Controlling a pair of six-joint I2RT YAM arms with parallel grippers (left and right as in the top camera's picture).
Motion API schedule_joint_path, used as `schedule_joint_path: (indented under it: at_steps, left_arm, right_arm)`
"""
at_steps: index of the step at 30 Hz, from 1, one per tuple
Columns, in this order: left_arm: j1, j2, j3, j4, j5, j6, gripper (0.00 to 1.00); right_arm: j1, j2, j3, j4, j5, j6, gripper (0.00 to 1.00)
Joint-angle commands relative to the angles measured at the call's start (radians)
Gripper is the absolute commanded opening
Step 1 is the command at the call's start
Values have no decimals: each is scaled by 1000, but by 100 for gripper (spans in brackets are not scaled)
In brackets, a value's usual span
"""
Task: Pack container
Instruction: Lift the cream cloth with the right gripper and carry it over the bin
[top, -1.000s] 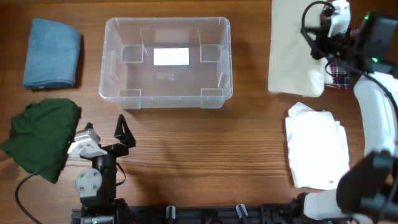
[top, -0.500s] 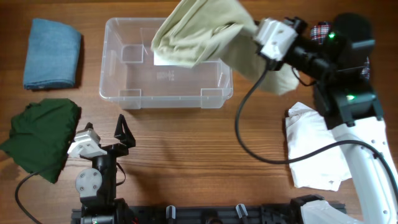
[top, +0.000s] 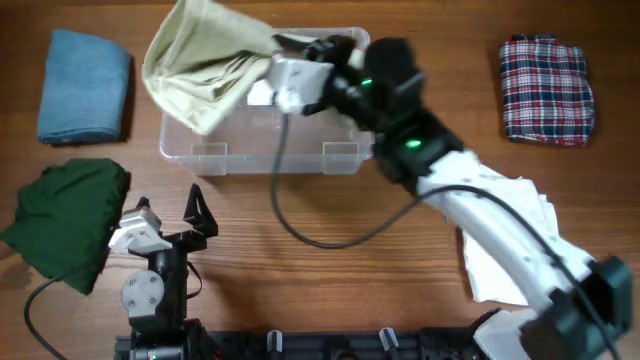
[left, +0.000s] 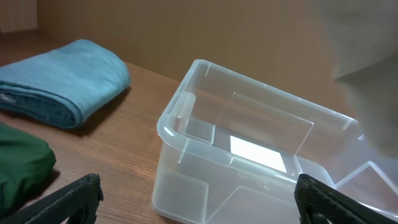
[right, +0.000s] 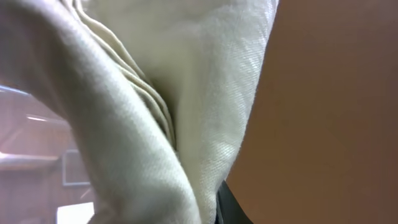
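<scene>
The cream cloth (top: 200, 70) hangs above the empty container, so next my right gripper brings it down between the container's sides over the white label and opens.
The clear plastic container (top: 340, 150) stands at the back middle of the table, with a white label on its bottom; it also shows in the left wrist view (left: 205, 186). My right gripper (top: 283, 48) is shut on a cream cloth (top: 200, 70) and holds it above the container's left half. The cloth fills the right wrist view (right: 143, 112) and hides most of the fingers. My left gripper (top: 170, 225) is open and empty near the front left; its two fingertips frame the container in the left wrist view (left: 196, 199).
A folded blue cloth (top: 85, 85) lies at the back left, a dark green cloth (top: 65, 220) at the front left. A plaid cloth (top: 545, 90) lies at the back right, a white cloth (top: 510, 245) at the right.
My right arm has swung left from the back right, carrying the cream cloth to above the container's left half. The plaid cloth is uncovered. The left arm has not moved.
</scene>
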Motion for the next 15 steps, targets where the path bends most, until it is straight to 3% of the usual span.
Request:
schedule_joint_path:
  at_steps: [1,6,15]
  left_arm:
    - [-4,-7,-6,3,-10,16,100]
    - [-4,-7,-6,3,-10,16,100]
    - [-4,-7,-6,3,-10,16,100]
  right_arm:
    - [47,85,14,60,201,-90,4]
    - [64,205,14,153,425,-233,4]
    - [67,293,14,161,412,-304,4]
